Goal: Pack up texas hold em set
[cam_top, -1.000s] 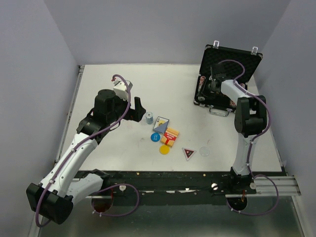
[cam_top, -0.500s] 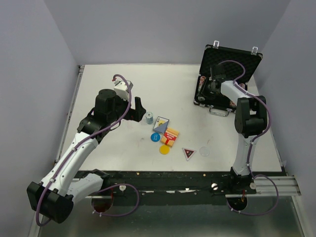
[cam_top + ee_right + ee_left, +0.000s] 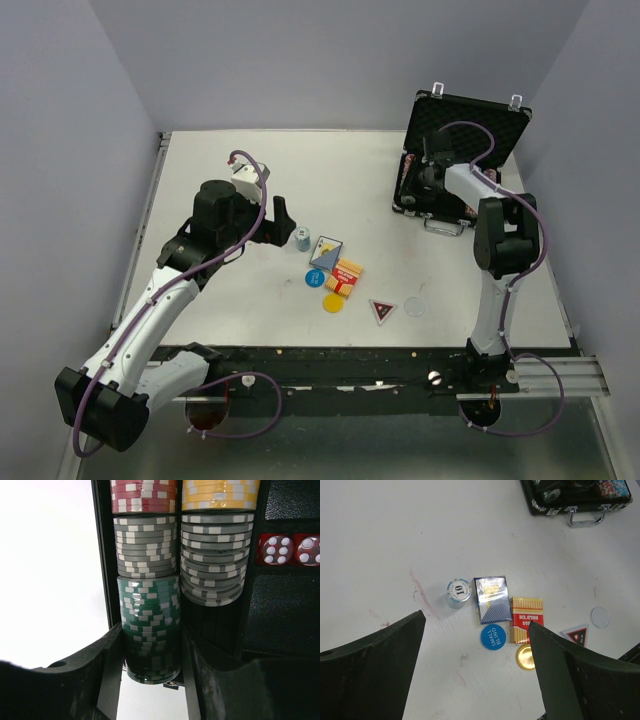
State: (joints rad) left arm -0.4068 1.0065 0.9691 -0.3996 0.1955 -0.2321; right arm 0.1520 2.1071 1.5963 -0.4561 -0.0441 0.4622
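My left gripper comes down and across onto the small chip stack (image 3: 303,239) (image 3: 458,591) next. The stack stands below the gripper's open fingers and to their right in the top view.
The black briefcase (image 3: 467,128) stands open at the back right, with rows of chips in its foam. My right gripper (image 3: 421,186) reaches into its left end. In the right wrist view it (image 3: 152,636) is shut on a stack of green chips (image 3: 149,605), held at the near end of the left row below grey chips (image 3: 145,545) and red chips (image 3: 143,490). My left gripper (image 3: 283,214) is open and empty above the table, left of the loose pieces. Under it (image 3: 476,621) lie a small chip stack (image 3: 458,591), a blue deck (image 3: 491,599), a red deck (image 3: 526,619) and a blue "small blind" disc (image 3: 493,636).
A gold disc (image 3: 525,657), a triangular button (image 3: 576,634) and a pale round disc (image 3: 600,616) lie near the front of the table. Red dice (image 3: 287,549) sit in the case beside a second grey row (image 3: 215,555) and yellow chips (image 3: 220,492). Grey walls enclose the table.
My right gripper has shifted slightly to the left at the case's left end. The left arm has not moved.
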